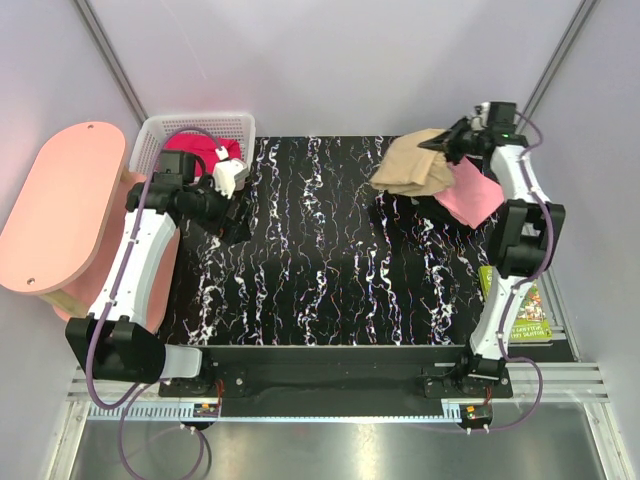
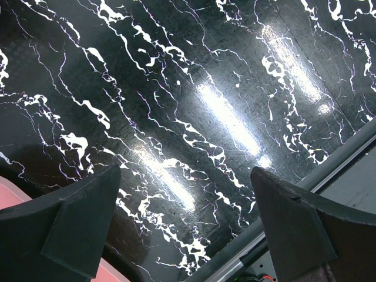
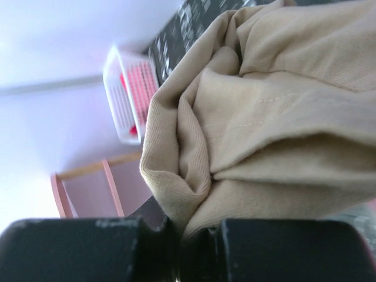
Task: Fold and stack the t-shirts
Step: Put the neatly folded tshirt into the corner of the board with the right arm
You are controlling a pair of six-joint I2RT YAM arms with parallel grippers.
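Next, my right gripper swings to the right in the top view and lowers the tan t-shirt's fold over the pink t-shirt (image 1: 470, 196), which is still largely uncovered.
My right gripper (image 1: 446, 143) is shut on a bunched fold of the tan-beige t-shirt (image 1: 412, 165) and holds it lifted at the table's far right. In the right wrist view the tan cloth (image 3: 276, 117) fills the frame, pinched between the closed fingers (image 3: 82, 249). The pink t-shirt (image 1: 470, 196) lies partly under it by the right arm. A dark mass (image 1: 415, 210) under the tan shirt may be the black t-shirt; I cannot tell. The magenta-red t-shirt (image 1: 198, 148) is in the white basket (image 1: 160, 135). My left gripper (image 1: 233, 213) is open and empty above the bare table (image 2: 194, 100).
A pink oval stool (image 1: 60, 205) stands left of the table, beside the basket. A green paperback book (image 1: 522, 310) lies at the right edge near the right arm's base. The basket also shows in the right wrist view (image 3: 120, 108). A metal rail (image 2: 305, 188) runs along the table's front edge.
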